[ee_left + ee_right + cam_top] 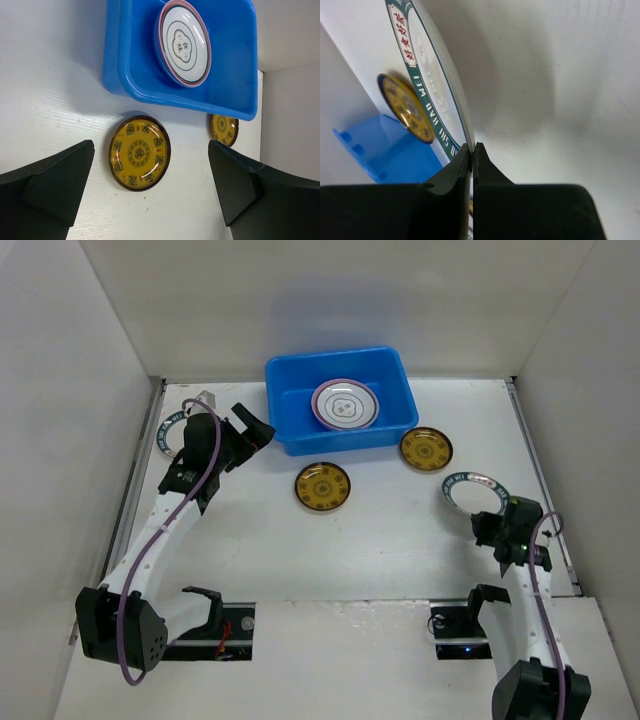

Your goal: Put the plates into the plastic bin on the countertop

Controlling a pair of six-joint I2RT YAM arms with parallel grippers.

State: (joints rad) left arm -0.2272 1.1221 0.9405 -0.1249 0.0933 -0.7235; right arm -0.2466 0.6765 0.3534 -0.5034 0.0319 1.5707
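Observation:
The right gripper rises next, swings outward over the bin's near side and lowers onto the white plate. The plate stack stands uncovered inside the bin.
The blue plastic bin (340, 438) stands at the back centre and holds a stack of plates (345, 405), a white one on top with a pink rim showing under it. Two yellow-gold plates (322, 487) (426, 449) lie on the countertop in front of it. My right gripper (497, 525) is shut on the near rim of a white teal-rimmed plate (468, 490); the right wrist view shows the fingers (471, 147) pinching that plate (432, 95). My left gripper (255, 432) is open and empty, left of the bin. Another teal-rimmed plate (178, 432) lies partly hidden behind the left arm.
White walls close in the countertop on the left, back and right. In the left wrist view the bin (125, 75), its plate stack (184, 44) and both yellow plates (139, 152) (224, 129) lie ahead of the open gripper (151, 170).

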